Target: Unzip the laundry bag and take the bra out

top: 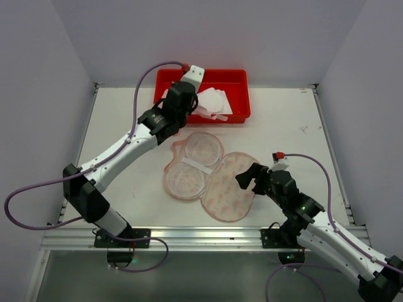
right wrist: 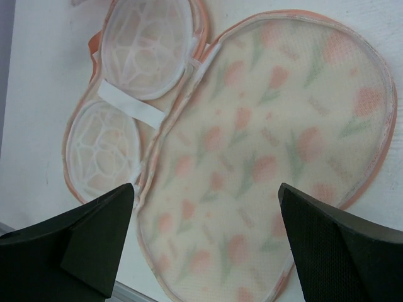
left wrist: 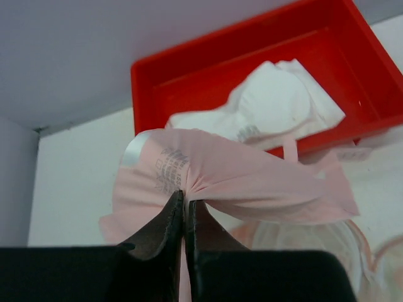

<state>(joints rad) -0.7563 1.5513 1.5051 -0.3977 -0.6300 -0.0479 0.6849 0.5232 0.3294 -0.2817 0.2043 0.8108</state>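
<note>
Pink fabric hangs outside the red tray. My left gripper should next move outward over the tray's near rim and down to the white fabric in it to release.
The laundry bag (top: 230, 185) lies unzipped and spread flat on the table. Its patterned mesh flap (right wrist: 271, 138) is on the right and its half with white domed frames (right wrist: 145, 38) on the left. My left gripper (top: 182, 106) is shut on a fold of the pale pink bra (left wrist: 245, 179) and holds it at the near edge of the red tray (top: 242, 88). A separate white garment (left wrist: 277, 100) lies inside the tray. My right gripper (right wrist: 208, 207) is open and empty, hovering over the flap's right side.
The red tray (left wrist: 189, 75) stands at the back of the table against the wall. The open bag (left wrist: 302, 242) lies just below the held fabric in the left wrist view. White walls enclose the table on three sides.
</note>
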